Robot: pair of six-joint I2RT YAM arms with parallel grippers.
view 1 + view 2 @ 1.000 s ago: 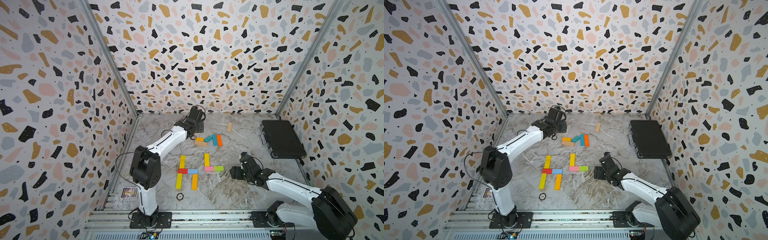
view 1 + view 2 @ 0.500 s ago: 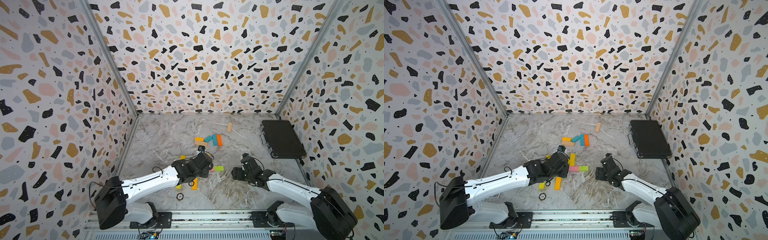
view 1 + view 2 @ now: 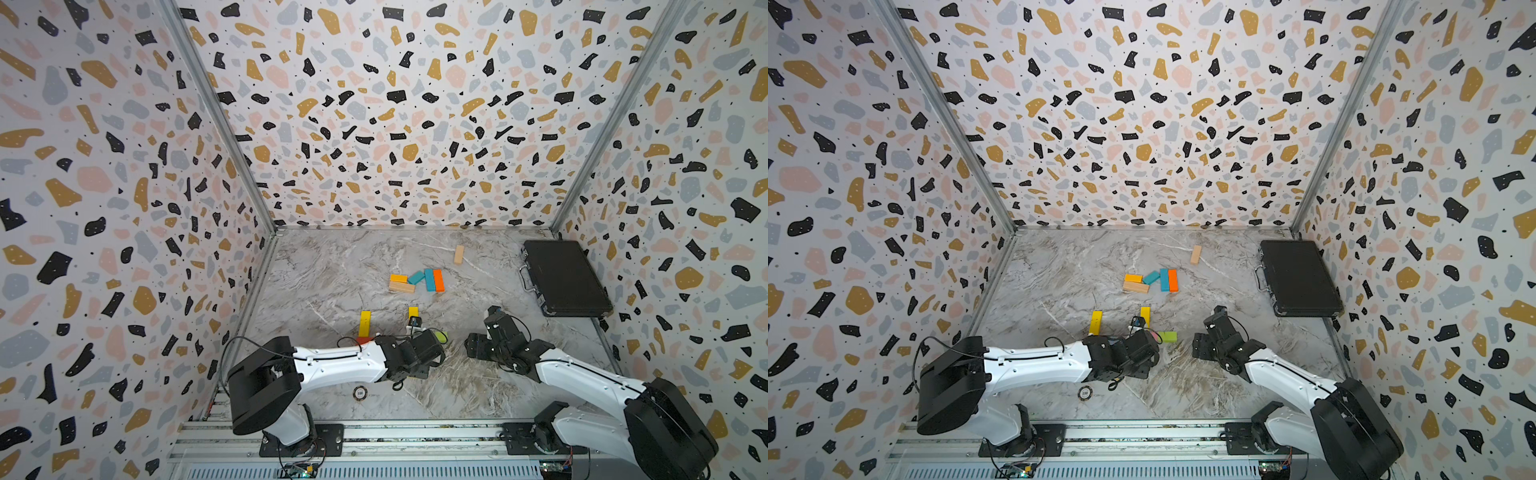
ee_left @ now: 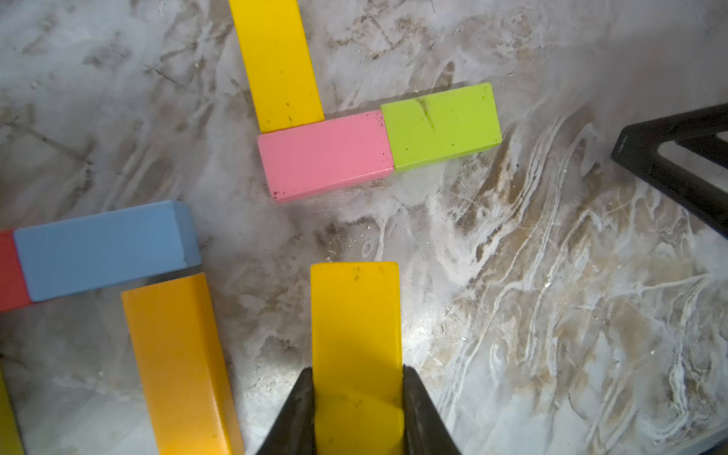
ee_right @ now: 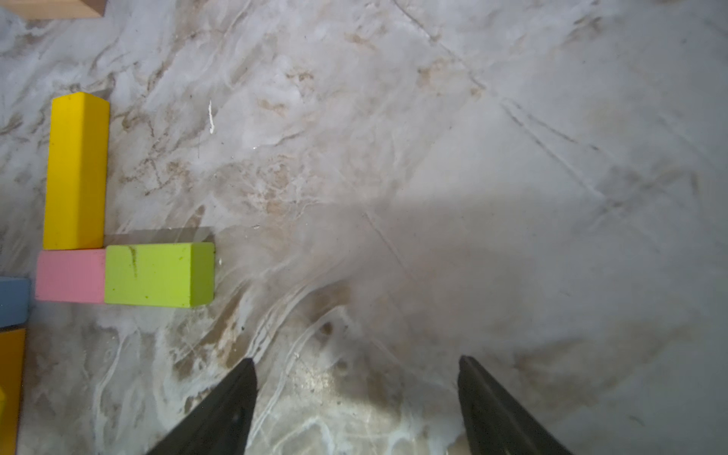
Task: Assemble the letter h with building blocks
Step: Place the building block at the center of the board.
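Observation:
The robot's left hand will next go down to the bare tabletop by the pink block and let go of the long yellow block (image 4: 356, 315), as that block's loose end already faces the pink block.
In the left wrist view my left gripper (image 4: 357, 372) is shut on a long yellow block (image 4: 356, 315), whose free end points at a pink block (image 4: 325, 155) across a gap. Pink joins a green block (image 4: 441, 126) end to end, and another yellow block (image 4: 277, 63) butts onto pink. Beside them lie a blue block (image 4: 106, 248), a red one (image 4: 10, 272) and an orange one (image 4: 177, 362). In both top views the left arm (image 3: 340, 361) covers most of this group. My right gripper (image 5: 356, 366) stands open over bare table, right of the green block (image 5: 157, 273).
Spare blocks lie farther back: a wood one (image 3: 401, 286), a yellow-orange one (image 3: 398, 278), teal ones (image 3: 428, 279) and an orange one (image 3: 438, 280). A lone wood block (image 3: 458, 254) is near the back. A black case (image 3: 565, 276) sits right; a round disc (image 3: 360, 392) lies in front.
My left arm has swung from the back of the table to the front and now lies low over the block group. The right arm has hardly moved.

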